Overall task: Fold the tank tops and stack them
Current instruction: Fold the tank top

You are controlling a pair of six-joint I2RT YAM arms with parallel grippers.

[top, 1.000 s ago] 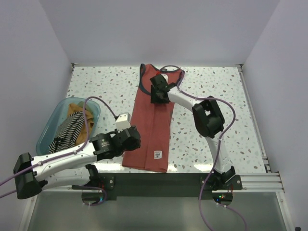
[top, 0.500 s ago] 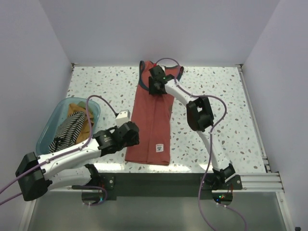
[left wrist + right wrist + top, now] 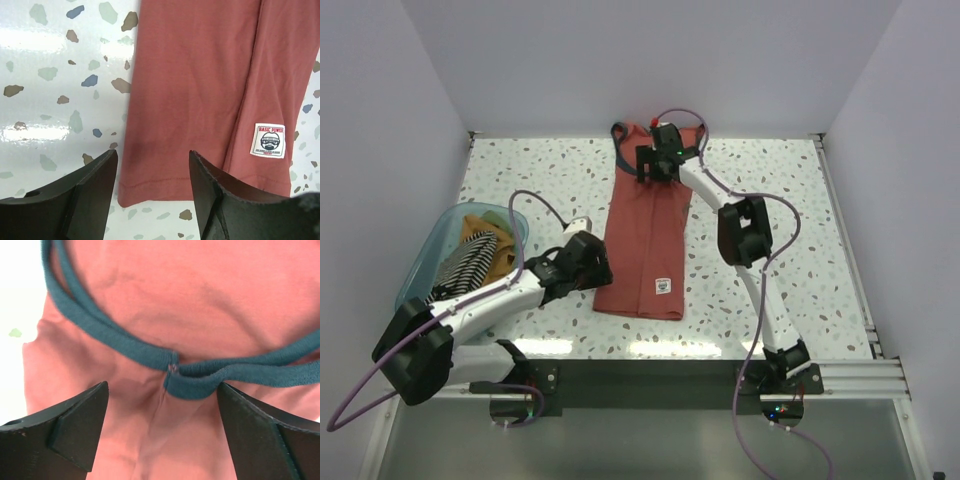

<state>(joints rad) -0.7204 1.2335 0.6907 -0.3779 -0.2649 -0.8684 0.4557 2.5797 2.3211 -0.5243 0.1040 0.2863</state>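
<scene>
My left gripper moves back and down onto the red tank top's hem corner nearest the bin (image 3: pixel 127 196) next, since that corner lies below and back of it.
The rust-red tank top (image 3: pixel 645 240) lies folded lengthwise in a long strip down the middle of the table, navy-trimmed straps at the far end. My left gripper (image 3: pixel 598 272) is open over its near left hem corner (image 3: pixel 150 192), empty. My right gripper (image 3: pixel 658 165) is open over the strap end; the navy trim (image 3: pixel 200 380) lies between its fingers, not pinched. The striped tank top (image 3: pixel 465 265) and a mustard-orange one (image 3: pixel 478 228) lie in the teal bin.
The translucent teal bin (image 3: pixel 425 262) stands at the left near edge. A white label (image 3: pixel 270 140) is sewn near the red top's hem. White walls close in the table at the back and sides.
The red top has slid away from me, toward the back of the table. Both arms have reached further out with it, the right gripper toward the back edge.
</scene>
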